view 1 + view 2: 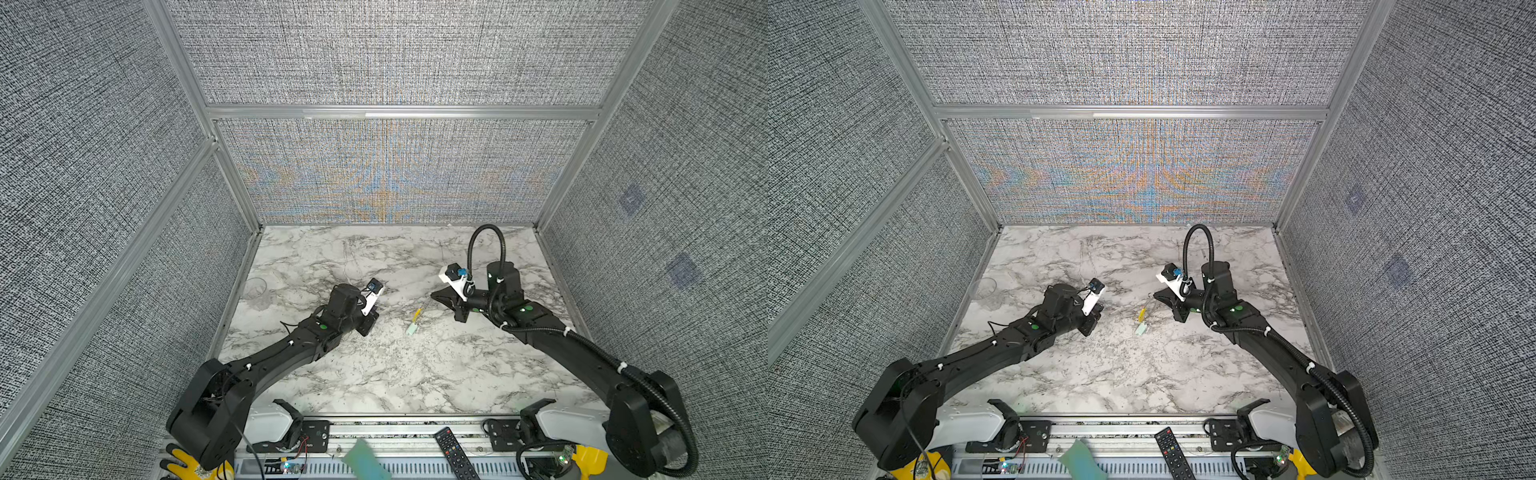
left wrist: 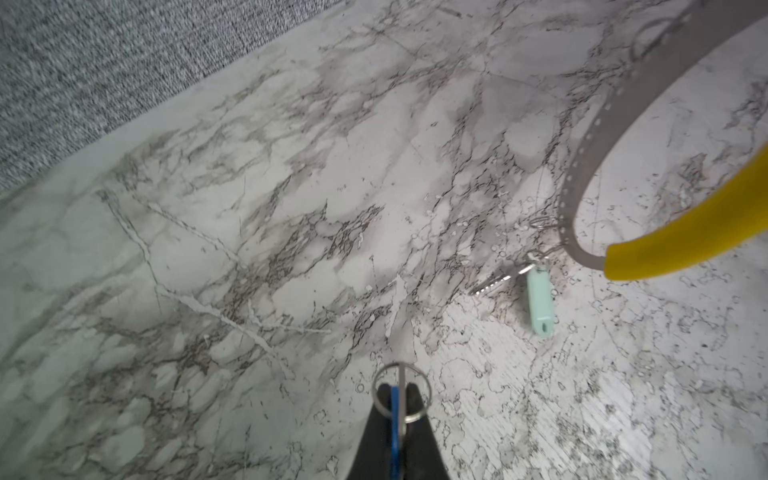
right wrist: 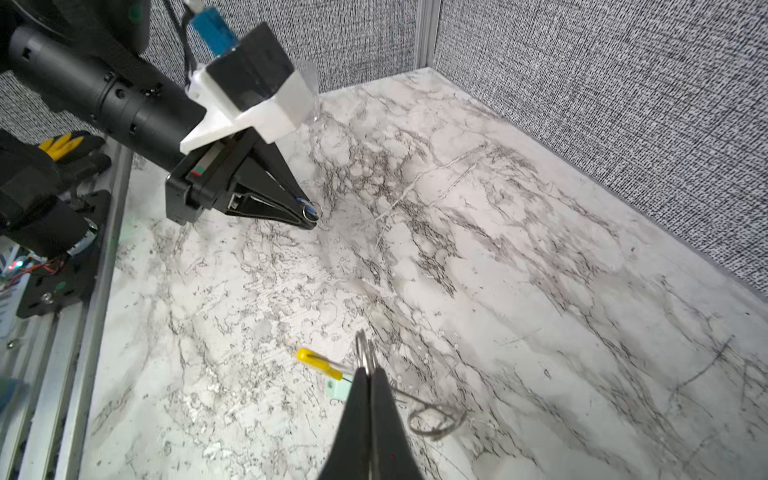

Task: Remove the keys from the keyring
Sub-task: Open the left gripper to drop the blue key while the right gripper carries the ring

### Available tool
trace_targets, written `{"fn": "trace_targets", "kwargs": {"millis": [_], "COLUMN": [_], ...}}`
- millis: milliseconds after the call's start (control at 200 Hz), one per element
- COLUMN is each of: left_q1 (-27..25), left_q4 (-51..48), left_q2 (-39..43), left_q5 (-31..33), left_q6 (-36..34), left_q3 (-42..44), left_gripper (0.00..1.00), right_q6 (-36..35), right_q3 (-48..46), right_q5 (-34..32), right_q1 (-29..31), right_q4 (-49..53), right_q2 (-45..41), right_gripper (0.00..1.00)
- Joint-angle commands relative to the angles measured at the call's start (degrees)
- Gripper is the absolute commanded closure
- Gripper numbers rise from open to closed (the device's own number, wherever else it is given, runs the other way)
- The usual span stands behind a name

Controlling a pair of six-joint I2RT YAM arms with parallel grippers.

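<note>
My left gripper will next move down toward the bare marble below it, away from the keyring, to let go of the blue-headed key [image 2: 394, 419], which is already off the keyring.
My left gripper [image 2: 397, 388] is shut on the blue-headed key [image 2: 394, 419], and a small metal ring [image 2: 419, 409] loops round the fingertips. This key is apart from the keyring. From the right wrist view the left gripper [image 3: 309, 216] hovers low over the table. My right gripper [image 3: 368, 368] is shut on a small metal ring [image 3: 362, 347] of the keyring. The keyring's grey band [image 2: 615, 124] and yellow section [image 2: 685, 237] hang below it. The mint-green key [image 2: 540, 301] dangles from the band down to the marble. In both top views the yellow section [image 1: 417, 314] [image 1: 1142, 313] lies between the grippers.
A clear glass cup [image 1: 255, 289] stands near the left wall. Along the front rail lie a black remote [image 1: 455, 453] and a yellow glove [image 1: 187, 463]. Fabric walls close in the marble table [image 1: 374, 374] on three sides.
</note>
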State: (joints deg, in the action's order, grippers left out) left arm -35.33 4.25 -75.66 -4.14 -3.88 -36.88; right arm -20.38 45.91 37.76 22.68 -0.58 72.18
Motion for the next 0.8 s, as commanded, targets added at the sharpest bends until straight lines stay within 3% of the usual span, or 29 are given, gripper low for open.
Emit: {"fn": "trace_targets", "kwargs": {"millis": [0,220,530,655,795], "left_q1": [1.55,6.37,9.42,10.75,11.66], "left_q4": [3.43,7.93,8.82,9.12,9.54], "left_q2": [-2.42,-6.84,-11.98,-11.82,-9.85], "left_q5": [2.36,1.73,2.91,3.40,4.39], "left_q6": [7.82,14.77,17.82,18.84,19.69], "left_q3": [0.89,3.97,3.74,4.35,5.20], "left_gripper": [1.00,1.00,1.00,0.93,0.73], "right_q6": [-3.24,-3.63,-1.24,-1.22,0.32], "right_q3": [1.48,6.59,19.42,24.42,30.33], "right_q5": [0.60,0.59,-2.18,-2.21,-3.52], "right_q1": [0.14,1.47,2.49,3.46,4.85], "right_q4": [2.69,2.84,5.49,6.96,7.80], "right_q2": [2.18,10.43,25.10,31.08,36.59], "right_gripper": [1.00,1.00,1.00,1.00,1.00]}}
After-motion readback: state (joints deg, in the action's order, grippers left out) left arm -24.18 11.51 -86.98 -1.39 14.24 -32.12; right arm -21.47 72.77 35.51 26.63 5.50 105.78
